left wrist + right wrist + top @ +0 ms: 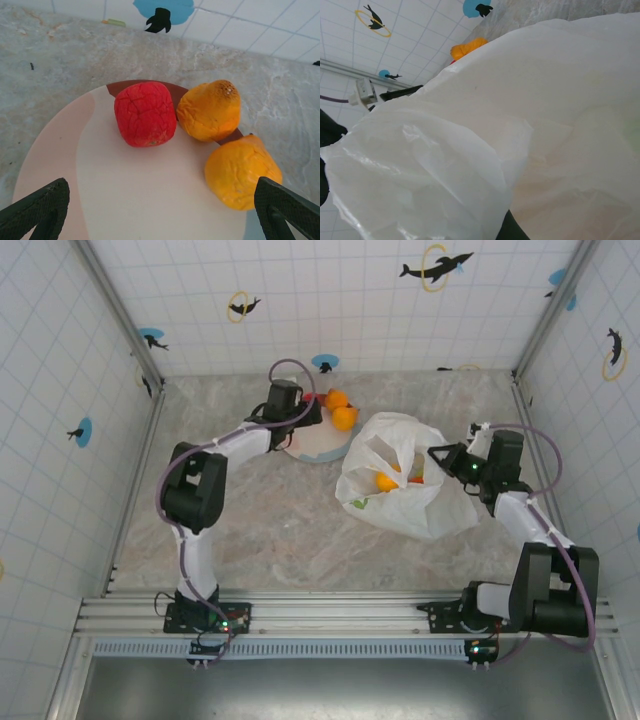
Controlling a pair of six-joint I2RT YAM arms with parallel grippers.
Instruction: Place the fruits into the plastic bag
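The red fruit [310, 397] [145, 114] is below my open, empty left gripper and further outward. I should next lower my left gripper outward until its fingers are on both sides of that fruit, then close them.
Three fruits lie on the pale pinkish plate [125, 200]: a red one [145, 114] and two orange ones [210, 110] [242, 171]. My left gripper [161, 192] hovers just above the plate, open, with nothing between its fingers; the nearer orange fruit lies by the right fingertip [280, 205]. From above, this gripper [303, 416] is at the plate's left edge. The white plastic bag [400, 480] lies at centre right, its mouth open. An orange fruit [385, 481] and a reddish-orange one [358, 503] show inside. My right gripper [436, 459] is shut on the bag's right rim, and film [520, 125] covers its jaws.
The plate [322, 447] sits close to the back wall, left of the bag. Tiled walls enclose the marble table [260, 520] on three sides. A metal rail [330, 615] runs along the near edge, where both arm bases are fixed.
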